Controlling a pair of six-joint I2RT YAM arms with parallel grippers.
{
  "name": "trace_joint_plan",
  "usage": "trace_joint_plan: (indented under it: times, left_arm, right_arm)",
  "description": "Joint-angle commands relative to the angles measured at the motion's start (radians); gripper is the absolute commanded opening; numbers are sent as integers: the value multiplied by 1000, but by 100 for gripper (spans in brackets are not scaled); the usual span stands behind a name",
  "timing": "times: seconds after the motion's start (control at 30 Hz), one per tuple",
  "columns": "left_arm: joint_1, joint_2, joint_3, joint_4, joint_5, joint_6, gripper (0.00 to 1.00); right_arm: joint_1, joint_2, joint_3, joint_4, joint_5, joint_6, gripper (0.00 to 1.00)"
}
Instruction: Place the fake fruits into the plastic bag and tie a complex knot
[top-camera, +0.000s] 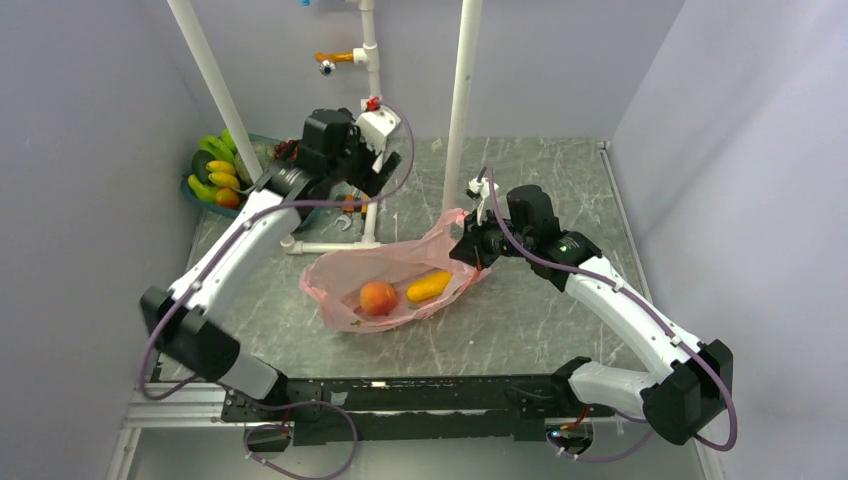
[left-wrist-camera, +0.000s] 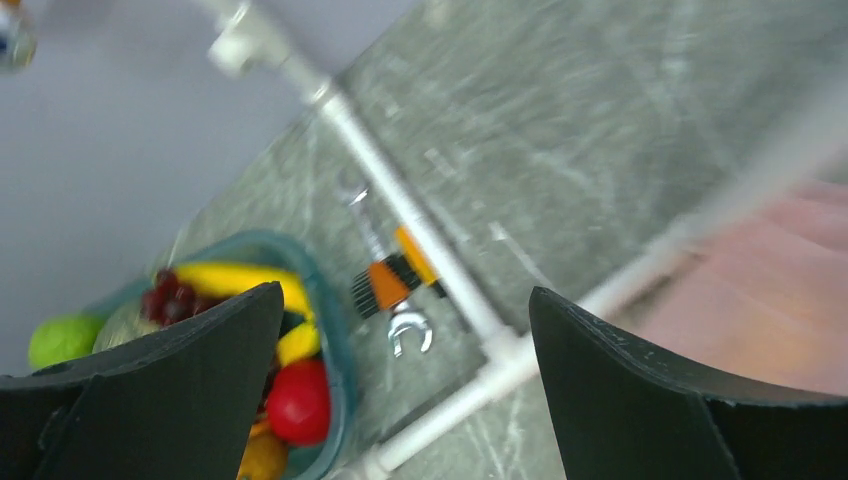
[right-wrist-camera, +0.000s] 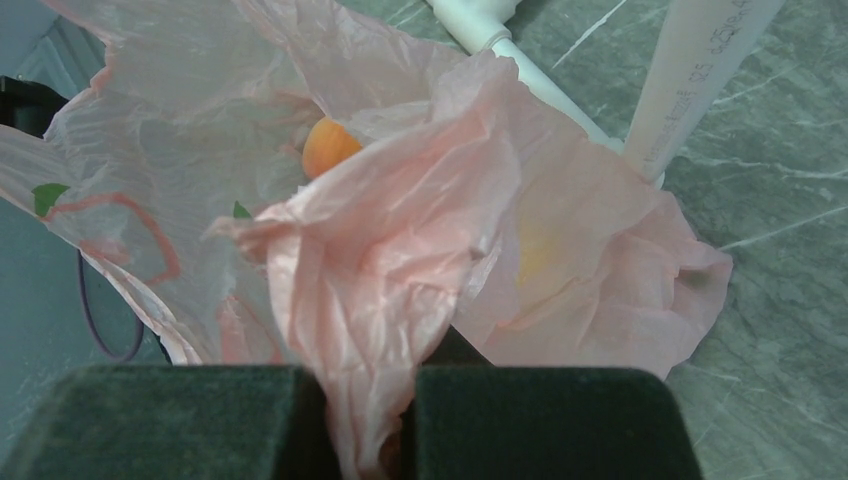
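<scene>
The grapes (left-wrist-camera: 171, 297) lie below my empty left gripper and to its left in the top view. It moves over the teal basin (left-wrist-camera: 325, 300) and down onto them next.
The pink plastic bag (top-camera: 395, 275) lies mid-table with its mouth open. Inside it rest a peach-orange fruit (top-camera: 378, 298) and a yellow one (top-camera: 429, 287). My right gripper (top-camera: 470, 246) is shut on a bunched fold of the bag's film (right-wrist-camera: 365, 400); the peach fruit (right-wrist-camera: 328, 145) shows beyond it. My left gripper (top-camera: 378, 178) hangs open and empty (left-wrist-camera: 402, 292) over the back left of the table, apart from the bag. More fake fruits, among them bananas (top-camera: 218, 165), grapes (left-wrist-camera: 172, 298) and a red piece (left-wrist-camera: 298, 400), fill the teal basin (left-wrist-camera: 325, 300). No knot is in view.
A white pipe frame (top-camera: 330, 245) lies on the table behind the bag, with two upright pipes (top-camera: 460, 100) rising from it. A metal wrench (left-wrist-camera: 410, 330) and an orange tool (left-wrist-camera: 388, 285) lie beside the pipe, near the basin (top-camera: 190, 185). Walls close in on the left, right and back.
</scene>
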Motion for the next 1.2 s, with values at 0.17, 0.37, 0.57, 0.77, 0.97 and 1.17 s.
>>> trace_joint_plan:
  times: [0.17,0.37,0.57,0.77,0.97,1.17]
  left_arm:
    - [130,326,222,84,-545,-150,99]
    - [213,533,328,57,-642,-142,99]
    - [279,647,337,83,-681,-100,98]
    - [314,691,296,146,-700,-61,96]
    - [342,733,276,161,-697,-55,95]
    - [354,764,287,126,-689,-89,95]
  right_arm:
    - [2,-19,-2,53,-1,8,0]
    - [1,-22,-1,52,10,8,0]
    - [2,-26,-5,52,16,8,0]
    - [-1,-26,-6,45,17,0,0]
    - [-3,-24,-3,39,21,-5,0]
    - [-8,-20,-2,37,21,-6,0]
